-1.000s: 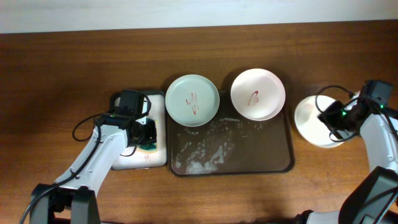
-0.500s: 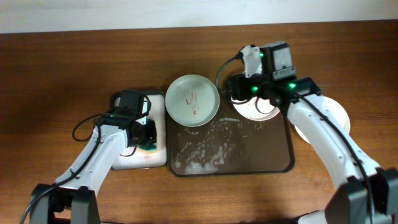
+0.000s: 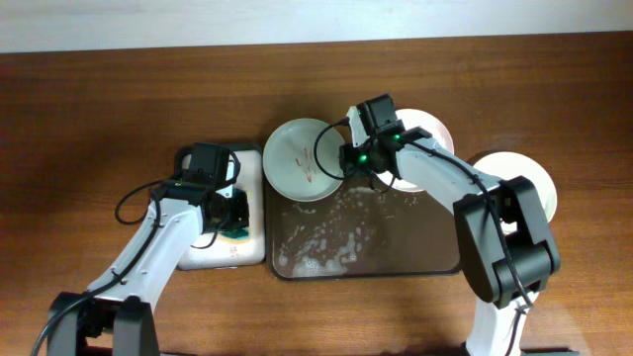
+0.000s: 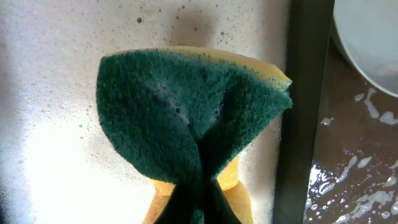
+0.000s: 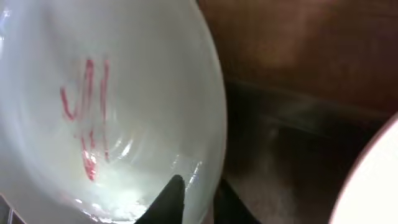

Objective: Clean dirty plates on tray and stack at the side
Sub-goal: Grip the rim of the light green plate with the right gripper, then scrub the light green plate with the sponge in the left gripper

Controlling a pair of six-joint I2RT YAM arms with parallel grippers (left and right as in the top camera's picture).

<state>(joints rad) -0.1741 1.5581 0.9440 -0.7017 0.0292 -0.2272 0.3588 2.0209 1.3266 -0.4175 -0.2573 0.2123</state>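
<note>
The left gripper should next swing across to wipe the red-streaked plate, then move down into the small tray [image 4: 68, 130], which lies below it now, and let go of the sponge [image 4: 186, 118].
A pale green plate [image 3: 300, 158] with red streaks lies on the far left of the dark brown tray [image 3: 396, 237]. My right gripper [image 3: 345, 158] is shut on its right rim, one finger inside and one outside; the right wrist view shows the plate [image 5: 93, 106] and the gripper [image 5: 198, 196]. A second streaked plate [image 3: 433, 133] is on the tray's far right, partly under my right arm. A third white plate [image 3: 519, 188] lies on the table to the right of the tray. My left gripper [image 3: 233, 212] is shut on a green and yellow sponge [image 4: 186, 118].
The sponge sits in a small black-rimmed tray [image 3: 203, 259] with a white soapy inside [image 4: 50, 124], just left of the brown tray. White foam [image 3: 321, 247] flecks the brown tray's floor. Cables trail from both arms.
My right arm has swung from the white plate at the right, across the tray, to the pale green plate's rim. The left arm and sponge have not moved.
</note>
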